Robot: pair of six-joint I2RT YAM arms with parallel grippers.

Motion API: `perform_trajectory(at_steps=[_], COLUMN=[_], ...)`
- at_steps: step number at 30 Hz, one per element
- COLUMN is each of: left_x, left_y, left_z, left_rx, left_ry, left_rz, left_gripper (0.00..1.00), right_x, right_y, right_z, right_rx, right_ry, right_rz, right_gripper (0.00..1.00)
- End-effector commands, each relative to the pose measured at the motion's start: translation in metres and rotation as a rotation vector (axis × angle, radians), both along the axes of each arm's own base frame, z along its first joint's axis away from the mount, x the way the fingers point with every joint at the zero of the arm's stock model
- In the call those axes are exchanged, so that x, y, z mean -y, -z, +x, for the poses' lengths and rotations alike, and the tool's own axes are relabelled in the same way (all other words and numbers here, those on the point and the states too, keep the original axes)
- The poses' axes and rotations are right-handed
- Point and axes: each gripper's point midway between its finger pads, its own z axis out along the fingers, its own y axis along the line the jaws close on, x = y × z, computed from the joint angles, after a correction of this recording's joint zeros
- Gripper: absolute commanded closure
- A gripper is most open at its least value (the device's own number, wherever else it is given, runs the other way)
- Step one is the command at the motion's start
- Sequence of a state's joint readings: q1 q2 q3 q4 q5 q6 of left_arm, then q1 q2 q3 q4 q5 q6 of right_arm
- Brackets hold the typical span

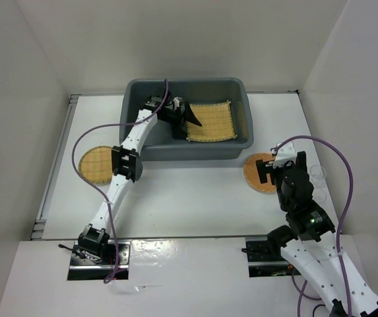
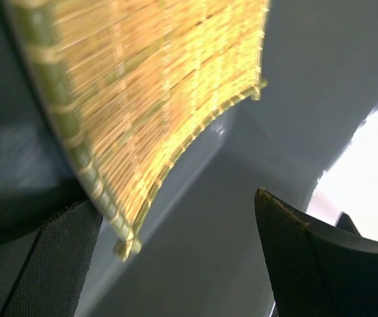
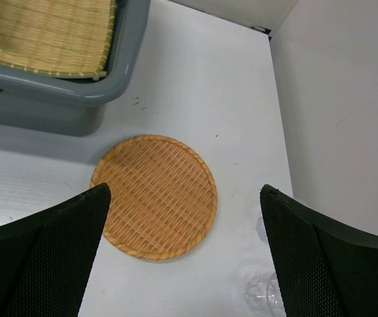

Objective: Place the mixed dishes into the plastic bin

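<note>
The woven disc's rim on the side toward the glass cup (image 1: pixel 318 175) is clear of the bin, so my right gripper should swing that way next, then down onto it.
The square yellow mat (image 1: pixel 211 123) lies tilted inside the dark grey bin (image 1: pixel 202 151), leaning on its right wall. My left gripper (image 1: pixel 183 119) is inside the bin, open, with the mat's edge (image 2: pixel 142 86) right by its left finger (image 2: pixel 57 264). One round woven disc (image 1: pixel 97 164) lies on the table left of the bin. The other disc (image 1: pixel 257 173) lies right of the bin's front corner. My right gripper (image 3: pixel 183 191) is open above that disc (image 3: pixel 154 196) and holds nothing. Two clear glass cups (image 1: pixel 318 175) stand to its right, and show in the right wrist view (image 3: pixel 261 292).
The white side walls stand close to the table on the left and right. The cups are near the right wall. The bin's front right corner (image 3: pixel 103 99) is a short way behind the right disc. Purple cables loop off both arms.
</note>
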State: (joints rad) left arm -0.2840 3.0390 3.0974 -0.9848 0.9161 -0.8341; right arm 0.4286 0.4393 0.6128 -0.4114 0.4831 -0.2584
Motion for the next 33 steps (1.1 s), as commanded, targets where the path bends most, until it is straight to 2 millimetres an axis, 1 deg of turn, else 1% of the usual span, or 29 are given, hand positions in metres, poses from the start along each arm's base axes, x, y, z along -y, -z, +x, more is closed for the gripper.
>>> perform_trajectory(at_steps=[1,2,3,4,5,7,8,9,10,11,12,13,14,15,16,17,18,19,20,21,22,23,24,25,26,27,29,30,33], left_x=[-0.016,-0.025,-0.031,-0.045,-0.062,-0.091,-0.1,-0.109,-0.121,-0.129,-0.135,-0.145,-0.152,-0.158,-0.172,-0.181,-0.18,-0.191,-0.2,-0.201,-0.206,-0.208,-0.211,-0.218,-0.22,-0.225,-0.226,-0.227,-0.225], left_y=[-0.058,-0.065,-0.082,-0.086,-0.106,-0.112,-0.12,-0.152,-0.154,-0.17,-0.18,-0.186,-0.201,-0.206,-0.207,-0.228,-0.211,-0.209,-0.228,-0.231,-0.227,-0.23,-0.229,-0.225,-0.212,-0.205,-0.196,-0.183,-0.168], left_z=[0.007,0.009,0.01,0.007,0.008,0.004,0.006,0.0,-0.001,-0.011,-0.013,-0.015,-0.027,-0.033,-0.037,-0.05,-0.064,-0.071,-0.09,-0.097,-0.123,-0.124,-0.135,-0.144,-0.169,-0.177,-0.197,-0.211,-0.229], left_rx=[0.131,0.143,0.196,0.183,0.246,0.257,0.289,0.373,0.378,0.388,0.416,0.446,0.462,0.468,0.477,0.507,0.464,0.459,0.492,0.508,0.484,0.519,0.524,0.509,0.474,0.461,0.443,0.411,0.378], left_ry=[-0.044,-0.06,-0.075,-0.095,-0.109,-0.147,-0.158,-0.151,-0.182,-0.194,-0.209,-0.223,-0.232,-0.238,-0.259,-0.29,-0.251,-0.271,-0.292,-0.297,-0.295,-0.321,-0.326,-0.349,-0.342,-0.346,-0.334,-0.314,-0.299], left_rz=[0.054,0.07,0.109,0.151,0.188,0.3,0.32,0.331,0.405,0.443,0.471,0.525,0.551,0.581,0.655,0.683,0.74,0.816,0.837,0.847,0.85,0.823,0.799,0.771,0.745,0.75,0.747,0.748,0.73], left_gripper=[0.01,0.01,0.01,0.01,0.01,0.01,0.01,0.0,0.0,0.0,0.0,0.0,0.0,0.0,0.0,0.0,0.0,0.0,0.0,0.0,0.0,0.0,0.0,0.0,0.0,0.0,0.0,0.0,0.0], right_x=[0.007,0.012,0.013,0.012,0.011,0.0,0.005,0.007,0.013,0.03,0.04,0.051,0.053,0.06,0.062,0.057,0.067,0.072,0.071,0.081,0.082,0.073,0.074,0.08,0.083,0.081,0.095,0.098,0.101], right_y=[-0.013,-0.017,-0.016,-0.028,-0.025,-0.028,-0.027,-0.026,-0.021,-0.019,-0.021,-0.018,-0.006,0.006,0.021,0.03,0.05,0.06,0.069,0.073,0.089,0.098,0.104,0.128,0.14,0.14,0.156,0.16,0.173], right_z=[0.004,0.003,0.003,0.003,0.008,0.011,0.015,0.029,0.033,0.04,0.057,0.063,0.062,0.075,0.076,0.08,0.084,0.086,0.088,0.09,0.093,0.09,0.09,0.088,0.087,0.087,0.085,0.081,0.082], right_rx=[0.049,0.059,0.041,0.051,0.012,-0.066,-0.104,-0.163,-0.219,-0.261,-0.312,-0.358,-0.436,-0.509,-0.568,-0.608,-0.676,-0.708,-0.73,-0.74,-0.784,-0.827,-0.857,-0.942,-0.99,-1.019,-1.071,-1.074,-1.093], right_ry=[0.048,0.073,0.073,0.062,0.056,-0.017,0.001,0.006,0.02,0.054,0.068,0.071,0.044,0.054,0.041,-0.007,-0.01,-0.011,-0.049,-0.055,-0.088,-0.155,-0.181,-0.205,-0.206,-0.251,-0.29,-0.305,-0.319], right_rz=[0.033,0.033,0.025,0.026,0.014,-0.009,-0.012,-0.033,-0.042,-0.028,-0.013,0.007,0.042,0.037,0.036,0.033,0.021,0.021,0.041,0.039,0.048,0.068,0.081,0.112,0.156,0.217,0.302,0.337,0.32], right_gripper=[0.02,0.02,0.02,0.02,0.02,0.02,0.02,0.02,0.02,0.02,0.02,0.02,0.02,0.02,0.02,0.02,0.02,0.02,0.02,0.02,0.02,0.02,0.02,0.02,0.02,0.02,0.02,0.02,0.02])
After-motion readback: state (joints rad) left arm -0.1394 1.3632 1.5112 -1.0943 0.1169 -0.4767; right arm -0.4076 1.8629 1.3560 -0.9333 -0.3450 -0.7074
